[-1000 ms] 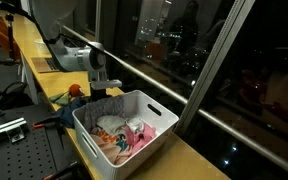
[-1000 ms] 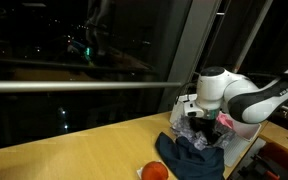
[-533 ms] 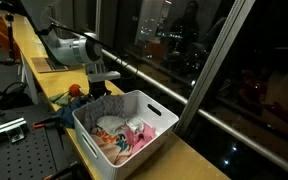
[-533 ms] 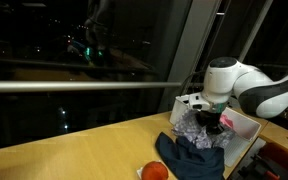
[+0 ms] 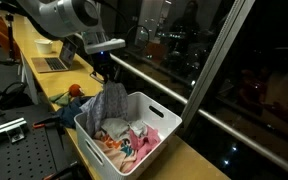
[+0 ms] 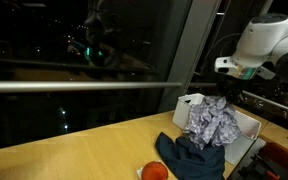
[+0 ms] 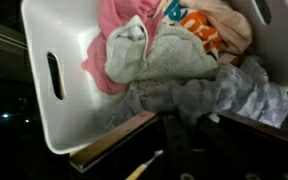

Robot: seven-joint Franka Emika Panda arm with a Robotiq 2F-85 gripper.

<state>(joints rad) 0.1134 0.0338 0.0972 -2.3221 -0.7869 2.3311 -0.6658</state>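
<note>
My gripper should next rise high and cross over the pink garment [image 7: 112, 28] in the basket, below and beside it, to release the cloth.
My gripper [image 5: 106, 73] is shut on a grey patterned cloth [image 5: 111, 101], which hangs from the jaws over the near end of a white basket [image 5: 156, 104]. In another exterior view the gripper [image 6: 227, 93] is raised, and the cloth [image 6: 213, 123] dangles above the basket [image 6: 188, 105]. In the wrist view the gripper [image 7: 192, 120] pinches the cloth [image 7: 209, 95], which drapes over the basket rim [image 7: 42, 110]. Still lying in the basket are a pink garment [image 7: 112, 28] and a pale grey towel [image 7: 169, 55].
A dark blue cloth [image 6: 189, 155] and an orange ball [image 6: 155, 171] lie on the wooden table [image 6: 74, 160] beside the basket. A laptop [image 5: 50, 62] sits further along the bench. Dark windows with a metal rail [image 5: 169, 92] run close behind. A yellow-handled tool [image 7: 144, 165] lies below.
The gripper closed on the grey cloth in the basket and rose, pulling it up so it now hangs over the basket.
</note>
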